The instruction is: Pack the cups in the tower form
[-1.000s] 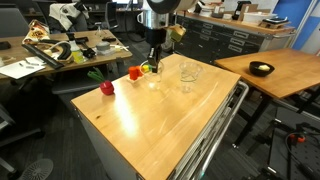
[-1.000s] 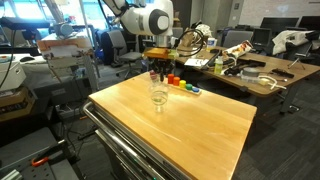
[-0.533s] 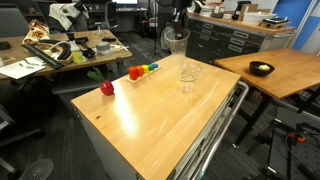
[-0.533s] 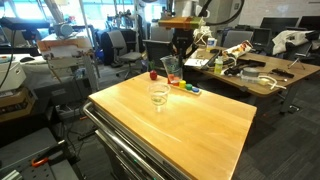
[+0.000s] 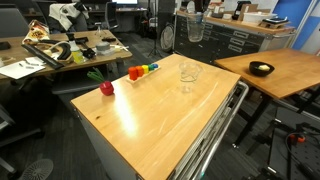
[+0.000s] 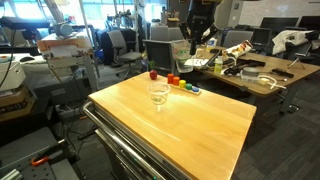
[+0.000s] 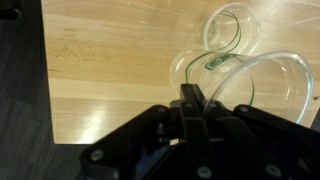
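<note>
I will move the high-held cup over and down to the open top of the see-through cup on the tabletop, then release it.
My gripper is shut on a see-through cup and holds it high in the air above the far side of the wooden table. It also shows in the other exterior view. One more see-through cup stands on the table, also seen in an exterior view. In the wrist view my gripper grips the wall of the held cup. The table cup lies far below it.
A red radish and a row of coloured toys sit at the table's far edge. A black bowl stands on the neighbouring table. Cluttered desks and cabinets surround the table.
My gripper has lifted the cup from near the coloured toys, risen high and moved sideways over the table. The cup on the table has not moved.
</note>
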